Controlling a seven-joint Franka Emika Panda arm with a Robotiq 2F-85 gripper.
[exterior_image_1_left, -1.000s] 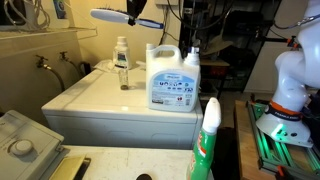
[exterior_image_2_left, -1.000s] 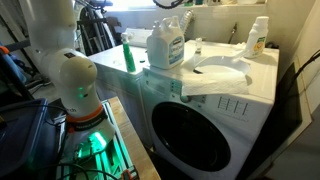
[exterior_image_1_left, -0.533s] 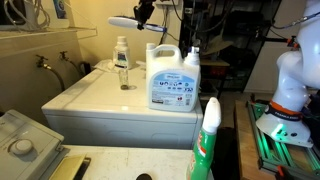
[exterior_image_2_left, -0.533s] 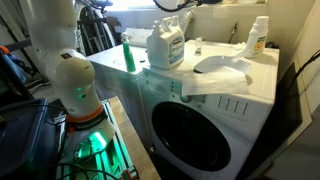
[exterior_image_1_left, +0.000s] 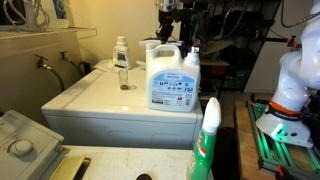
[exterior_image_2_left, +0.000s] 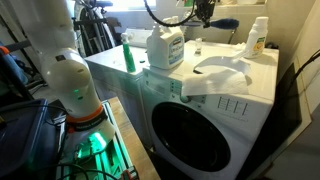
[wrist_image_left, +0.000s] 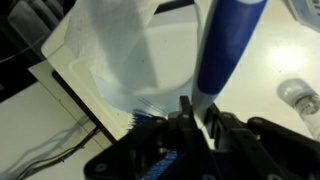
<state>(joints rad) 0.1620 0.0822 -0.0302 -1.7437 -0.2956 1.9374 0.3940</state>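
The robot should move its gripper down and outward past the detergent jug, to the shallow white tray by the cloth (exterior_image_2_left: 226, 68), before it puts down the brush.
My gripper (wrist_image_left: 197, 110) is shut on the white neck of a blue-handled brush (wrist_image_left: 230, 40). Blue bristles (wrist_image_left: 145, 118) show beside the jaws. In both exterior views the gripper (exterior_image_1_left: 168, 20) (exterior_image_2_left: 205, 12) hangs high above the white washing machine top (exterior_image_1_left: 90, 95), beside the big white detergent jug (exterior_image_1_left: 170, 78) (exterior_image_2_left: 165, 47). In an exterior view the brush (exterior_image_2_left: 226, 22) sticks out sideways from the gripper. Below it in the wrist view lie a white cloth (wrist_image_left: 110, 40) and a small clear bottle (wrist_image_left: 300, 97).
A small clear bottle (exterior_image_1_left: 122, 62) stands at the back of the washer top. A green spray bottle (exterior_image_1_left: 207, 140) (exterior_image_2_left: 128, 55) stands near the jug. A white bottle (exterior_image_2_left: 258, 36) stands by the wall and a white cloth (exterior_image_2_left: 222, 65) lies on top. The robot base (exterior_image_2_left: 75, 95) is beside the washer.
The gripper has carried the brush from the left to beside the detergent jug. The brush, earlier stretched out level to the left, has swung round.
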